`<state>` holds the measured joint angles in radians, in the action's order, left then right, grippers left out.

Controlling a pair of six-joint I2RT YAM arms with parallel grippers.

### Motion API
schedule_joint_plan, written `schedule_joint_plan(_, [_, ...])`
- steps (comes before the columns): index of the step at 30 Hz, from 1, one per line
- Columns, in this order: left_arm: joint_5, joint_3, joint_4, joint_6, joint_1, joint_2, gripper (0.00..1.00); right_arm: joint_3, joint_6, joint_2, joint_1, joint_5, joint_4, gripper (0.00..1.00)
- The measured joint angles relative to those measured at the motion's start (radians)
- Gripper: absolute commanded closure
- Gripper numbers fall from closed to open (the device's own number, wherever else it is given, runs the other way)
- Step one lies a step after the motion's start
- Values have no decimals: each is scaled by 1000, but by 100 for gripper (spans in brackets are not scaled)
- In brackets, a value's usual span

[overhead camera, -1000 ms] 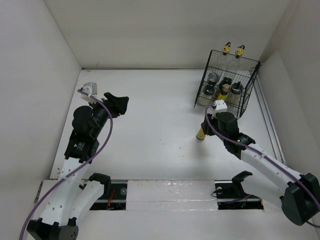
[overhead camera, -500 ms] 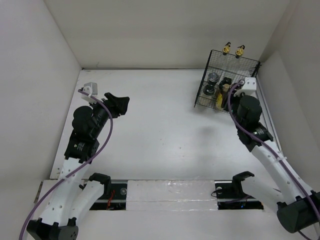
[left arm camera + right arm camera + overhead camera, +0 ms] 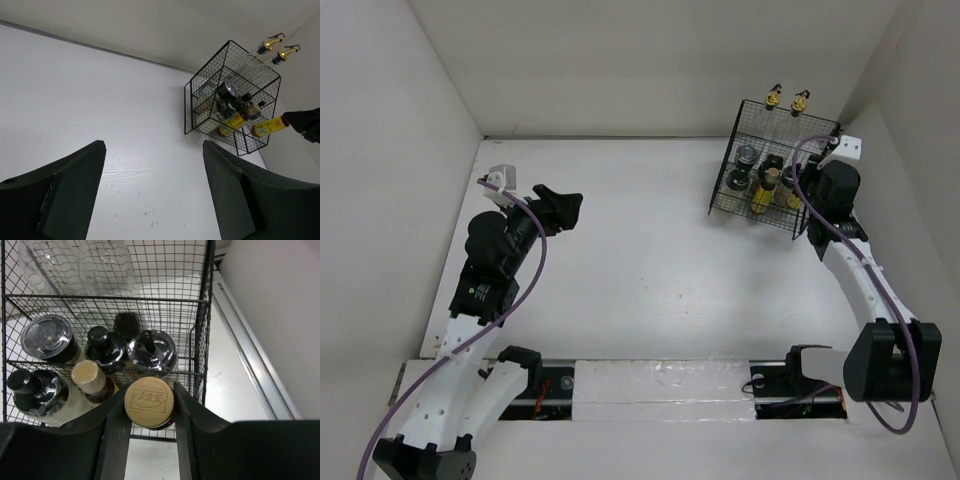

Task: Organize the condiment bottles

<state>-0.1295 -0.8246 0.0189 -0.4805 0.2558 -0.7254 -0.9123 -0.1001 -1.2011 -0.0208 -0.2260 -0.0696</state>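
Note:
My right gripper lowers and shifts toward the other yellow bottle next, into the gap, since the rack's front row is open beside that bottle.
The black wire rack (image 3: 817,172) stands at the back right and holds the condiment bottles. Two tall clear glass bottles with gold pourers (image 3: 775,97) stand at its back. Black-capped jars (image 3: 50,336) sit in the middle row, and a yellow tan-capped bottle (image 3: 89,376) is in the front row. My right gripper (image 3: 149,391) is shut on the tan cap of another yellow bottle (image 3: 149,402). It holds the bottle at the rack's front right corner, as the left wrist view (image 3: 267,126) also shows. My left gripper (image 3: 563,207) is open and empty over the table's left.
White walls close in the table on the left, back and right. The right wall and a metal rail (image 3: 250,370) run close beside the rack. The arm bases and a black rail (image 3: 660,385) line the near edge.
My right arm has lifted the yellow bottle from the table in front of the rack and carried it right and back to the rack's front right corner. The left arm stayed still.

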Motion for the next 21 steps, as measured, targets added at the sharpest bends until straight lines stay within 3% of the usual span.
schedule_joint_plan(15, [0,0,0,1,0,-32,9,34,-35,-209,-19,56,-133,87])
schedule_joint_plan(18, [0,0,0,1,0,-36,6,39,-37,-225,-19,59,-149,83])
schedule_joint_plan(21, [0,0,0,1,0,-39,4,40,-40,-228,-22,62,-159,66])
